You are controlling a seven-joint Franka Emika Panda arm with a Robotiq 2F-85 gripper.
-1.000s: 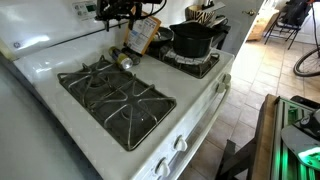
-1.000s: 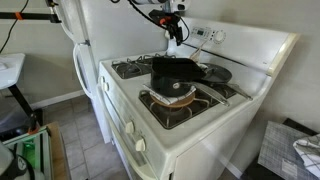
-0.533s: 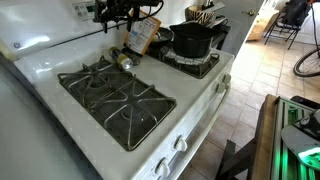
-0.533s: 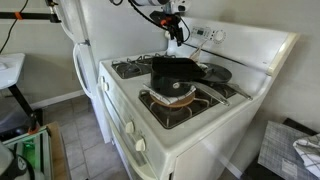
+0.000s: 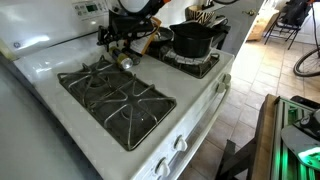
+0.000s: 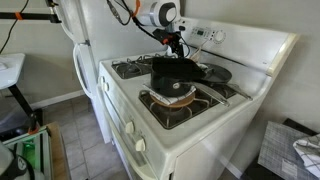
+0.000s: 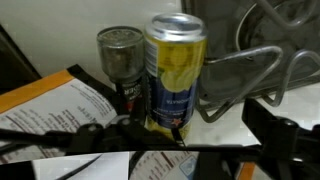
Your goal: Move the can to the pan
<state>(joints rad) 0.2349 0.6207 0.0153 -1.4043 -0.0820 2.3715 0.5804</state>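
I should lower my gripper with its fingers spread open until they are on both sides of the can's yellow and dark-blue side, and close them there. The can lies below my gripper.
The can lies on its side with a silvery end and a yellow and dark-blue side. It is at the back of the white stove, next to the rear burner grate. In an exterior view the can is small, just below my gripper. My gripper is open, with its dark fingers spread to either side of the can and apart from it. The pan, a deep black pot, sits on the far burner. It also shows in an exterior view, where my gripper hangs behind it and the can is hidden.
A flat orange-brown box with a white label lies beside the can, and also shows in an exterior view. A dark shaker with a metal lid is right beside the can. Silvery-grey grate bars are close on the other side.
My arm has come down from near the stove's back panel toward the can. The can, box and pot have not moved.
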